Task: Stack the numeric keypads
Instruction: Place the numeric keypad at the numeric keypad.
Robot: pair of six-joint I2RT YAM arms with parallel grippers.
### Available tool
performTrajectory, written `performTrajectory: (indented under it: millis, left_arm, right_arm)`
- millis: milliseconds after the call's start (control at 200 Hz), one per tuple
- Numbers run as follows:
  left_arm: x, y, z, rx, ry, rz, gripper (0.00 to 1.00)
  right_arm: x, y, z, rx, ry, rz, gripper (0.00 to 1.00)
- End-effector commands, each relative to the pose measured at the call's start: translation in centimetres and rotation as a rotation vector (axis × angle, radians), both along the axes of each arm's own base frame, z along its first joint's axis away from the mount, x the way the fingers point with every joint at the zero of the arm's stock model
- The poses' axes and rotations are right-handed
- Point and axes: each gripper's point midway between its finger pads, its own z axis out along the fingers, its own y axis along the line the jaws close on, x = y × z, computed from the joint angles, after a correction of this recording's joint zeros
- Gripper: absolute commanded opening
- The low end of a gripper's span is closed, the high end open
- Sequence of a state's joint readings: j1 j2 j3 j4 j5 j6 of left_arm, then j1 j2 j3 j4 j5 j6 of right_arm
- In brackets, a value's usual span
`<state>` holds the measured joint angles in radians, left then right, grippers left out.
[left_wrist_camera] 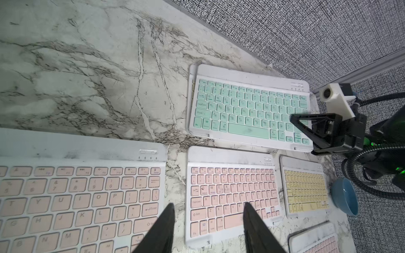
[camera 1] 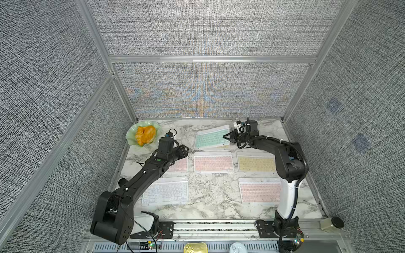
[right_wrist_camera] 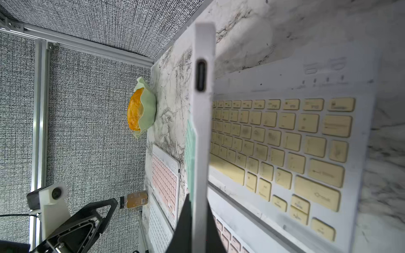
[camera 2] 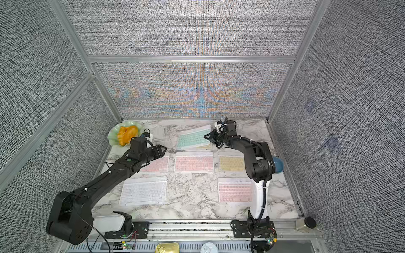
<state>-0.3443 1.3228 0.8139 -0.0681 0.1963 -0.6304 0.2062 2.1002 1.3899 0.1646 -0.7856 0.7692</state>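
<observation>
My right gripper will next ease sideways toward the uncovered end of the pale yellow keypad and release the green keypad above it, because yellow keys are bare there.
My right gripper is shut on the right edge of the mint green keypad, holding it tilted over a pale yellow keypad at the back. In the right wrist view its fingers clamp the green keypad's white edge. Flat on the table lie a pink keypad, a yellow one, a pink one and a white one. Another pink keypad is partly under my left arm. My left gripper hovers open and empty between two pink keypads.
A green wavy plate with orange food stands at the back left corner. A blue bowl sits by the right wall behind my right arm. A jar rests at the front right corner. Fabric walls enclose the marble table.
</observation>
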Motion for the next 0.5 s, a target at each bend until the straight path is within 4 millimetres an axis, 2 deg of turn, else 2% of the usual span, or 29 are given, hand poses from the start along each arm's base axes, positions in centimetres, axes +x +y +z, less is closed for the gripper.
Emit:
performTrajectory:
  millis: [0, 495]
  left_arm:
    - [-0.3, -0.2, -0.4, 0.004, 0.031, -0.022, 0.51]
    - [0.0, -0.5, -1.0, 0.007, 0.051, -0.033, 0.51]
  right_arm:
    - [0.2, -0.1, 0.1, 0.007, 0.008, 0.025, 0.03]
    - [1.1, -0.4, -1.2, -0.007, 0.049, 0.059, 0.1]
